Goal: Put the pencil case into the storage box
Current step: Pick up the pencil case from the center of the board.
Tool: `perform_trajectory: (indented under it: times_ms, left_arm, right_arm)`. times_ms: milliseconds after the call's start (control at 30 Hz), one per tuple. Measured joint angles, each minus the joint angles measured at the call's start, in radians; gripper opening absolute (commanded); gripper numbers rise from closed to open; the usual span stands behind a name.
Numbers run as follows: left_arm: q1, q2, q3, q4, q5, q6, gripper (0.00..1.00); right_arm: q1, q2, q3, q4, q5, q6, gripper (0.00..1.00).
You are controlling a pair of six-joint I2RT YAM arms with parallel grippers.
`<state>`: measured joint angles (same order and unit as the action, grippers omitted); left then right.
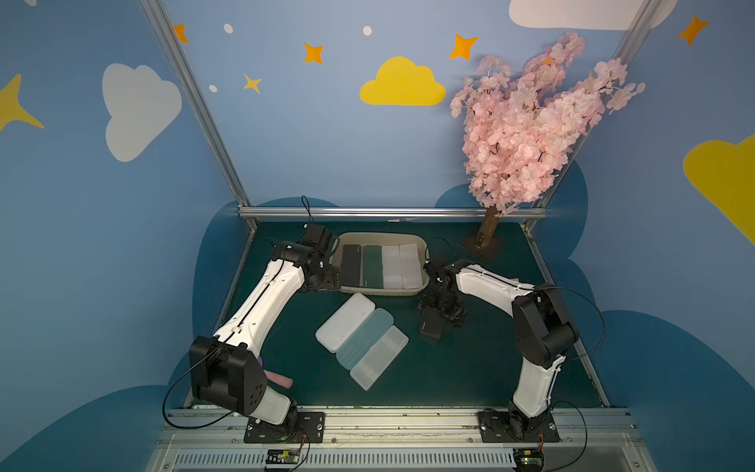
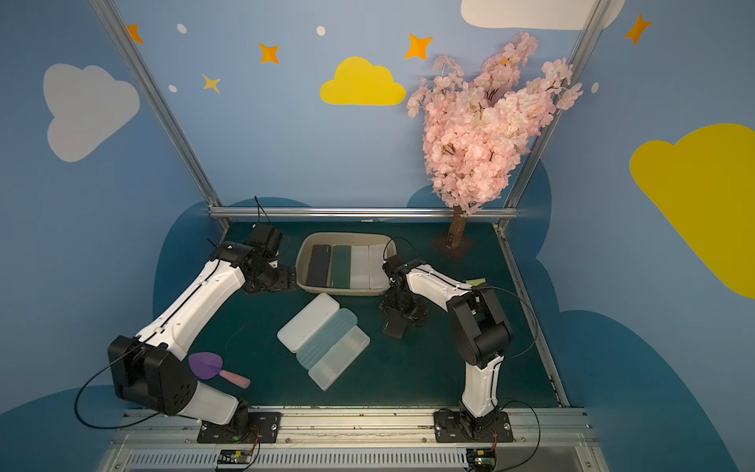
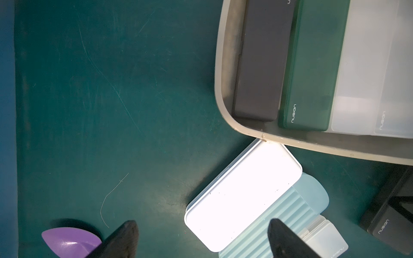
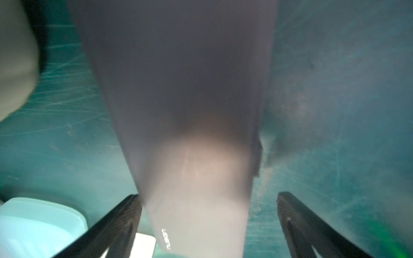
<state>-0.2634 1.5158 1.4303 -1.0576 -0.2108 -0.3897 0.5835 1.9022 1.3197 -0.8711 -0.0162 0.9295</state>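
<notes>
My right gripper is open above the black pencil case with a finger at each side of it, so it should next lower a little and close across the near part of the black pencil case.
The beige storage box (image 1: pixel 380 291) (image 2: pixel 343 291) (image 3: pixel 220 67) stands at the back middle with several pencil cases side by side in it: black, green and two white. A black pencil case (image 1: pixel 432 330) (image 2: pixel 395 327) (image 4: pixel 190 111) lies on the green mat just right of the box. My right gripper (image 1: pixel 441 314) (image 4: pixel 206 214) is low over it, open, its fingers (image 4: pixel 125 221) on either side; a gap shows at one finger. My left gripper (image 1: pixel 327 280) (image 3: pixel 202 234) hangs open and empty by the box's left end.
A white case (image 1: pixel 345 323) (image 3: pixel 243 196), a ribbed light-blue case (image 1: pixel 365 339) and a clear case (image 1: pixel 380 357) lie side by side mid-table. A purple scoop (image 2: pixel 206 365) (image 3: pixel 69 243) sits near the left arm's base. A pink blossom tree (image 1: pixel 490 229) stands at the back right.
</notes>
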Motion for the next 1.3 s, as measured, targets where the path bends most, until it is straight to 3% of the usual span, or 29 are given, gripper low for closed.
perform_trajectory:
  times_ms: [267, 600, 867, 1067, 1300]
  left_arm:
    - [0.000, 0.018, 0.030, -0.020, 0.000, -0.001, 0.93]
    - [0.000, 0.024, 0.032, -0.032, -0.002, 0.000, 0.93]
    - [0.000, 0.023, 0.032, -0.033, -0.009, 0.000, 0.93]
    - [0.002, 0.023, 0.032, -0.032, -0.011, 0.000, 0.93]
    - [0.006, 0.023, 0.032, -0.012, -0.010, 0.000, 0.93]
  right_arm:
    - [0.007, 0.046, 0.000, 0.020, -0.014, 0.016, 0.97]
    - [-0.007, -0.001, -0.069, 0.032, -0.002, 0.031, 0.59]
    - [-0.048, -0.158, -0.137, -0.055, 0.037, -0.060, 0.55]
    - [-0.050, -0.285, 0.041, -0.180, 0.104, -0.221, 0.53]
    - [-0.011, -0.256, 0.325, -0.126, 0.113, -0.398, 0.53]
